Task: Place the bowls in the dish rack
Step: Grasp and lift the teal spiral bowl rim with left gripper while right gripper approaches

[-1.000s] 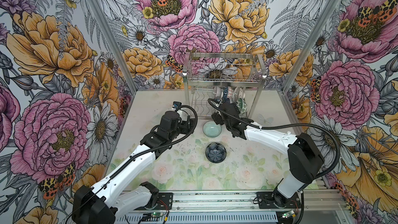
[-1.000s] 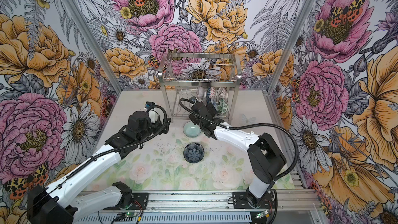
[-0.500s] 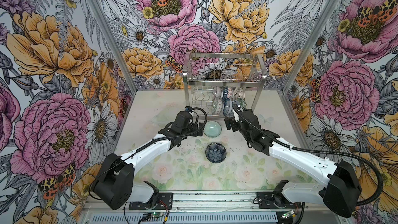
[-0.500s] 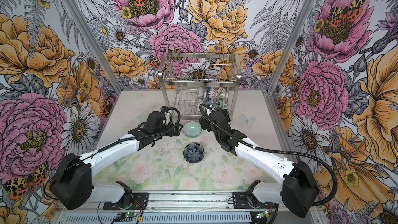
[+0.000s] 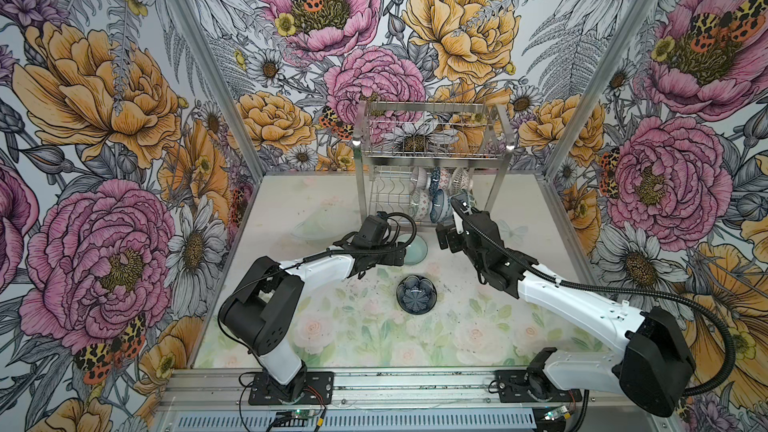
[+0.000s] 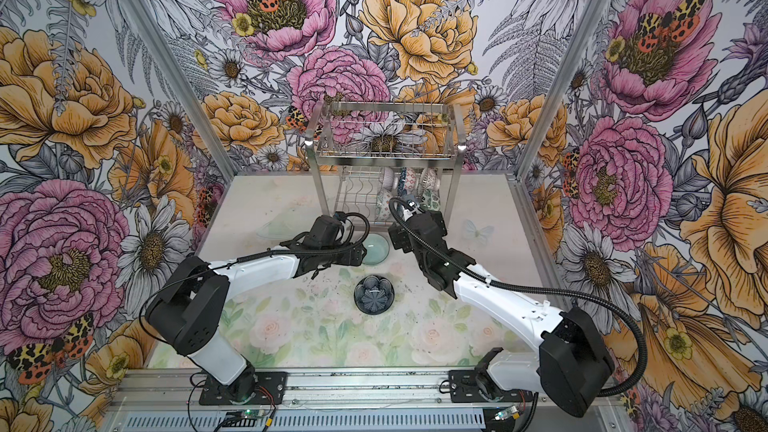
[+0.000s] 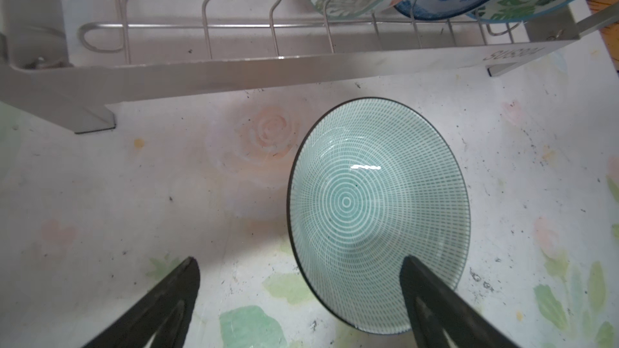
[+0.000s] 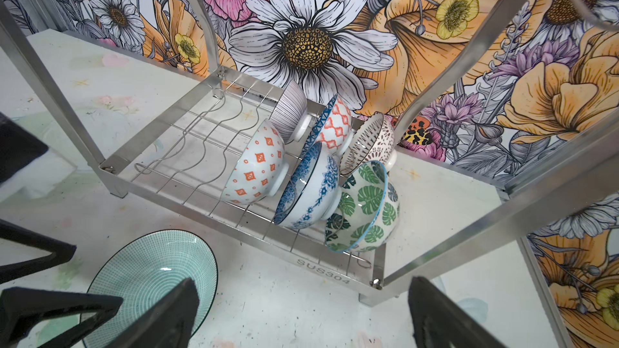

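Observation:
I should move my left gripper down next until my open fingers straddle the celadon bowl's near rim [image 7: 308, 285] and close there, since they hang on either side of it.
The dish rack [image 5: 432, 156] stands at the back middle of the table. Several bowls [image 8: 315, 192] lean on edge in the right half of its lower tier [image 8: 321, 271]. A pale celadon bowl [image 5: 415, 250] [image 7: 368, 195] sits upright on the table just before the rack. My left gripper [image 7: 298, 259] is open astride its near rim, one finger over the inside and one outside. A dark petal bowl [image 5: 416, 293] sits nearer the front, apart from both arms. My right gripper [image 8: 302, 281] is open and holds nothing, raised above the table in front of the rack, right of the celadon bowl.
The rack's top basket [image 6: 386, 135] holds nothing, and the wavy slots [image 8: 187, 148] on the lower tier's left stand free. A faint see-through dish-like shape [image 5: 316, 224] lies left of the rack. Metal frame posts and flowered walls close in three sides.
My left arm has stretched forward and to the right until its fingers straddle the celadon bowl's rim. My right gripper has drawn back from the bowls in the rack.

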Controlling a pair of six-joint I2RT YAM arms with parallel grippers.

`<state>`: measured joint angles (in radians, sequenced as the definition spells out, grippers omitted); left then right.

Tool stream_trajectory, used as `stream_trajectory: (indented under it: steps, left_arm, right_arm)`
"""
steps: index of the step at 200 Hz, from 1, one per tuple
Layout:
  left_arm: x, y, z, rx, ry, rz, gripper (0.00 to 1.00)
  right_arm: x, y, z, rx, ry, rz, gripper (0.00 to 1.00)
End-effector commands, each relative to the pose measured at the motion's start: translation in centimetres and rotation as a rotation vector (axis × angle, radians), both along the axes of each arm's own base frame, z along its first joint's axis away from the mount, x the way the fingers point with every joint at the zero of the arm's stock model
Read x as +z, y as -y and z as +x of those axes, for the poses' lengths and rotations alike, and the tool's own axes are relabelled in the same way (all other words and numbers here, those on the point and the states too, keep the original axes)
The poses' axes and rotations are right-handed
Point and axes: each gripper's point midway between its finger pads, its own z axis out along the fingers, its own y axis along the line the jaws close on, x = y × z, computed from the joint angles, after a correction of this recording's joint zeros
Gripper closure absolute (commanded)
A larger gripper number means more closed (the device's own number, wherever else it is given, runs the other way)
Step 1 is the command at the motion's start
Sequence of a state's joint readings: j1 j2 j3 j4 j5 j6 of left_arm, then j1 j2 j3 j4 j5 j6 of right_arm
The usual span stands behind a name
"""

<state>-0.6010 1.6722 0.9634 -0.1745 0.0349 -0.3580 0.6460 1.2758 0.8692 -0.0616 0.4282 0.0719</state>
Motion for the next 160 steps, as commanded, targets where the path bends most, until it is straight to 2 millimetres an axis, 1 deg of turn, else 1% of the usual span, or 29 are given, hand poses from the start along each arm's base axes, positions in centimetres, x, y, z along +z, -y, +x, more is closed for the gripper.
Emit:
stream_trajectory:
  steps: [1, 18, 36, 54, 61, 69, 70, 72, 77, 95, 107, 118, 142, 148, 160]
  left_arm:
    - [0.9, 1.5, 1.1, -0.027, 0.026, -0.033, 0.16]
    - [0.0, 2.0, 1.4, -0.035, 0.002, -0.024, 0.26]
    - [-0.8, 2.4, 1.6, -0.041, -0.014, -0.019, 0.34]
    - [-1.1, 2.7, 1.9, -0.043, -0.024, -0.016, 0.43]
    - [-0.9, 2.8, 2.1, -0.045, -0.02, -0.016, 0.47]
    - [-0.7, 2.8, 2.2, -0.047, -0.016, -0.014, 0.52]
    - [-1.5, 2.8, 2.2, -0.046, -0.031, -0.004, 0.52]
    - [-2.1, 2.7, 2.1, -0.046, -0.042, 0.005, 0.53]
    - [-2.3, 2.8, 2.2, -0.047, -0.047, 0.009, 0.55]
    - [-2.6, 2.6, 2.3, -0.048, -0.054, 0.028, 0.64]
    - [-2.6, 2.5, 2.4, -0.046, -0.054, 0.036, 0.72]
    - [-2.7, 2.2, 2.3, -0.044, -0.057, 0.045, 0.77]
    - [-2.4, 1.5, 2.2, -0.033, -0.053, 0.06, 0.99]
    - [-2.2, 1.5, 2.1, -0.032, -0.048, 0.06, 1.0]
    - [-2.6, 1.0, 2.0, -0.027, -0.055, 0.072, 1.0]
  right_arm:
    - [0.3, 0.2, 0.2, -0.006, 0.015, 0.038, 0.0]
    - [0.3, 0.3, 0.3, -0.008, 0.014, 0.04, 0.0]
    - [0.2, 0.4, 0.4, -0.008, 0.012, 0.044, 0.0]
    - [0.3, 0.5, 0.5, -0.007, 0.013, 0.05, 0.0]
    - [0.3, 0.5, 0.6, -0.006, 0.014, 0.052, 0.0]
    - [0.3, 0.5, 0.6, -0.007, 0.013, 0.053, 0.0]
    - [0.3, 0.6, 0.6, -0.007, 0.014, 0.053, 0.0]
    - [0.3, 0.6, 0.6, -0.007, 0.014, 0.053, 0.0]
    - [0.3, 0.7, 0.7, -0.01, 0.014, 0.053, 0.0]
    - [0.4, 0.8, 0.7, -0.01, 0.015, 0.054, 0.0]
    - [0.5, 0.9, 0.7, -0.011, 0.015, 0.056, 0.0]
    - [0.5, 0.9, 0.8, -0.012, 0.015, 0.056, 0.0]
    - [0.6, 1.0, 0.8, -0.014, 0.016, 0.054, 0.0]
    - [0.6, 1.1, 0.8, -0.015, 0.014, 0.054, 0.0]
    - [0.5, 1.1, 0.8, -0.014, 0.013, 0.053, 0.0]
